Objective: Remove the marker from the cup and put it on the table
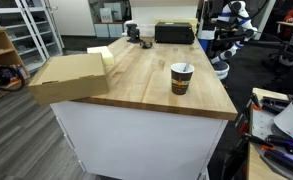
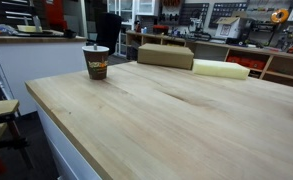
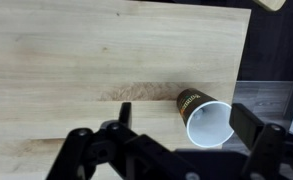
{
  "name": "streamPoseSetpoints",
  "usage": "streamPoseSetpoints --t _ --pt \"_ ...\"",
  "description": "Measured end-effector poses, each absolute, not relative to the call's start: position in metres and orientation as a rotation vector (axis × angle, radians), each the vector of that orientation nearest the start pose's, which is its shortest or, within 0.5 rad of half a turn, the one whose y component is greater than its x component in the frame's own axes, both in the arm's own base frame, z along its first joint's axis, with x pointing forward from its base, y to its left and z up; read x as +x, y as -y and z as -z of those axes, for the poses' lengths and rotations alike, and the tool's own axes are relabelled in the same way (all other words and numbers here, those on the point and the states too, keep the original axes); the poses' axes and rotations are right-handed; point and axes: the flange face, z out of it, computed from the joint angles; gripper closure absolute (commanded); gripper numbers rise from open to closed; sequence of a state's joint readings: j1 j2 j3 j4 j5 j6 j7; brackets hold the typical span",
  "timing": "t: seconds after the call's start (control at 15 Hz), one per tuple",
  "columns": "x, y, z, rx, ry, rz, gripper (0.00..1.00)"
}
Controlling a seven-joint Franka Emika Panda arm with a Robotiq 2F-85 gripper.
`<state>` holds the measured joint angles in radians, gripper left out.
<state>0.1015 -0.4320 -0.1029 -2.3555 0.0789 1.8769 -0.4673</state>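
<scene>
My gripper is above the pale marker's upper end (image 1: 187,66), which shows at the cup's opening. I will lower my gripper and turn it on the way, so it goes around that end of the marker from above.
The dark brown paper cup (image 1: 181,78) with a white rim stands upright on the light wooden table (image 1: 136,70), near one corner; it also shows in an exterior view (image 2: 96,63). In the wrist view I look down into the cup (image 3: 192,100). The marker is hard to make out: only a small pale grey tip (image 3: 197,116) shows against the inner wall. My gripper (image 3: 186,113) is open and empty, well above the cup, with the cup between its fingers in the picture. The gripper does not show in either exterior view.
A cardboard box (image 1: 71,78) and a pale yellow foam block (image 1: 104,55) lie at the table's other side, and both show in an exterior view (image 2: 166,55). A black box (image 1: 174,33) stands at the far end. The table edge (image 3: 244,60) runs close by the cup.
</scene>
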Motion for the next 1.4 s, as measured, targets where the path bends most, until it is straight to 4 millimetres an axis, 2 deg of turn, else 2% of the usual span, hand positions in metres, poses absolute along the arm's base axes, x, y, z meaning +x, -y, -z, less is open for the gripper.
streamPoseSetpoints --t 0.4,0.67,1.07,1.4 --pt "0.458 -0.030 -0.474 -2.830 0.977 -0.071 0.00" --pt "0.474 -0.053 -0.461 -2.776 1.094 -0.108 0.00" --pt "0.475 -0.091 -0.445 -2.734 1.195 -0.166 0.00" --pt "0.468 -0.112 -0.432 -2.715 1.240 -0.214 0.00"
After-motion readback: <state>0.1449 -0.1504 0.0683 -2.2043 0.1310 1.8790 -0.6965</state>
